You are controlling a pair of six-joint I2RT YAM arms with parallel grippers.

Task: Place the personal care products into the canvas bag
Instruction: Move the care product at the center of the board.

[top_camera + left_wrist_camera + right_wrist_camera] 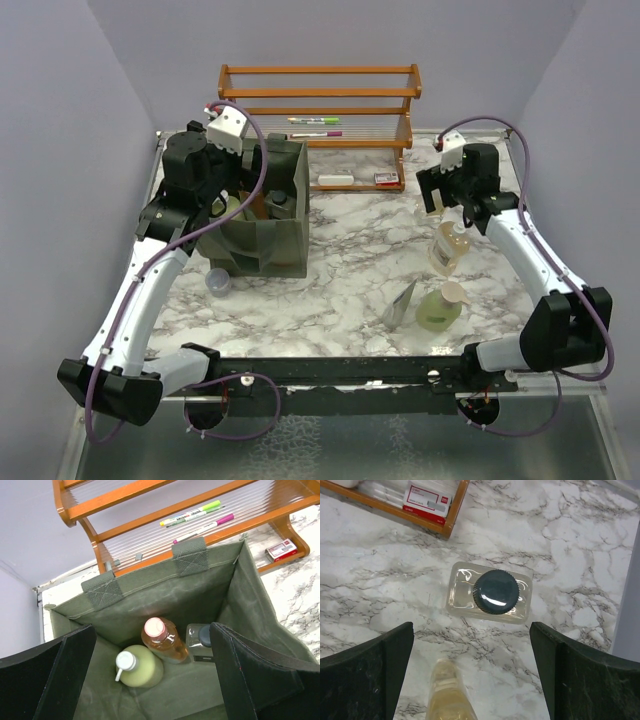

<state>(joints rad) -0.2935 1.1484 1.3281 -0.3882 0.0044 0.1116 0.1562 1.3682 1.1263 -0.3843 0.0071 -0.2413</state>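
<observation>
The upright clear bottle fits in the gap between my right gripper's open fingers, so I should lower that gripper over the black cap (pixel 496 592) until the fingers are on either side of the bottle's short sides.
The olive canvas bag (pixel 275 235) stands open at the left. My left gripper (pixel 230 200) is open and empty above its mouth. In the left wrist view, between my open fingers (pixel 255 675), the bag (pixel 150 587) holds a pale green bottle (pixel 142 667), an orange bottle with a pink cap (pixel 167 641) and a clear bottle with a black cap (pixel 199 641). My right gripper (pixel 433 205) is open and empty above a second clear, black-capped bottle (pixel 490 592) standing on the table. An amber pump bottle (pixel 450 250), whose nozzle shows in the right wrist view (pixel 449 690), a green pump bottle (pixel 440 308) and a grey pouch (pixel 402 303) lie nearer.
A wooden slatted rack (pixel 320 95) stands at the back with marker pens (pixel 315 127), a white block (pixel 335 180) and a small red-and-white box (pixel 385 178). A lavender cup (pixel 218 282) sits in front of the bag. The table is marble-patterned.
</observation>
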